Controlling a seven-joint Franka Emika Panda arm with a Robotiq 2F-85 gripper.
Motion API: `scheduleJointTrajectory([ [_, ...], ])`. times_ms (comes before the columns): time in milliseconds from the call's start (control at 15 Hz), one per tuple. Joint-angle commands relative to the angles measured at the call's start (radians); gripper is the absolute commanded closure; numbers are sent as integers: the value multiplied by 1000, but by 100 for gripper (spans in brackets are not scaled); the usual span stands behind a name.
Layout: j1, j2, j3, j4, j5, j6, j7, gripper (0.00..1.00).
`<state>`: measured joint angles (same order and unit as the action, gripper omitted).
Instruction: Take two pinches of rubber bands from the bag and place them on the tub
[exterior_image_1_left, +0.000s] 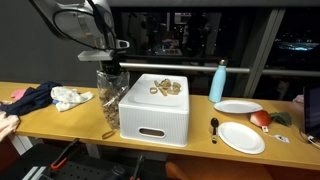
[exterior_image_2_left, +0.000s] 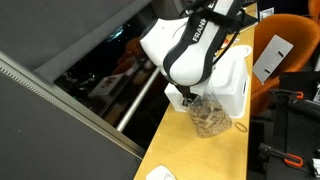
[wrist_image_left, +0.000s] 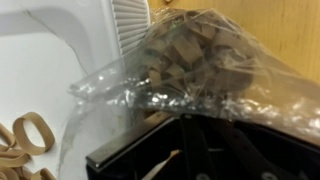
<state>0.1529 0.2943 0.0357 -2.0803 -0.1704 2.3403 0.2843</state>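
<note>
I should next rise clear of the bag (exterior_image_1_left: 108, 95), go left in the wrist view to the heap on the tub, lower and drop the rubber bands.
A clear plastic bag (exterior_image_1_left: 108, 95) full of tan rubber bands stands on the wooden table, against the side of the white tub (exterior_image_1_left: 155, 118). A small heap of rubber bands (exterior_image_1_left: 166, 87) lies on top of the tub. My gripper (exterior_image_1_left: 112, 68) hangs straight above the bag's mouth, touching or just inside the crumpled plastic. In the wrist view the bag (wrist_image_left: 190, 55) fills the middle and the dark fingers (wrist_image_left: 190, 150) are blurred at the bottom, so their opening is unclear. The tub (wrist_image_left: 50, 80) and its bands (wrist_image_left: 25, 140) show at the left. The bag (exterior_image_2_left: 208, 118) also shows under the arm.
A blue bottle (exterior_image_1_left: 218, 82), two white plates (exterior_image_1_left: 238, 107) (exterior_image_1_left: 241, 137), a red fruit (exterior_image_1_left: 260, 118) and a black spoon (exterior_image_1_left: 214, 127) lie beyond the tub. A dark cloth (exterior_image_1_left: 35, 98) and a white cloth (exterior_image_1_left: 72, 97) lie on the bag's other side. An orange chair (exterior_image_2_left: 295, 70) stands beside the table.
</note>
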Motion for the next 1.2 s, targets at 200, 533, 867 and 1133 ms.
scheduleJointTrajectory([
  [200,11,-158,1,-61,-30,-110,60,99],
  [533,-18,-252,-2,-54,-71,-237,60,99],
  [867,-82,-306,-18,-46,-123,-305,30,99],
  [1133,-145,-309,-51,-38,-158,-293,-5,99],
])
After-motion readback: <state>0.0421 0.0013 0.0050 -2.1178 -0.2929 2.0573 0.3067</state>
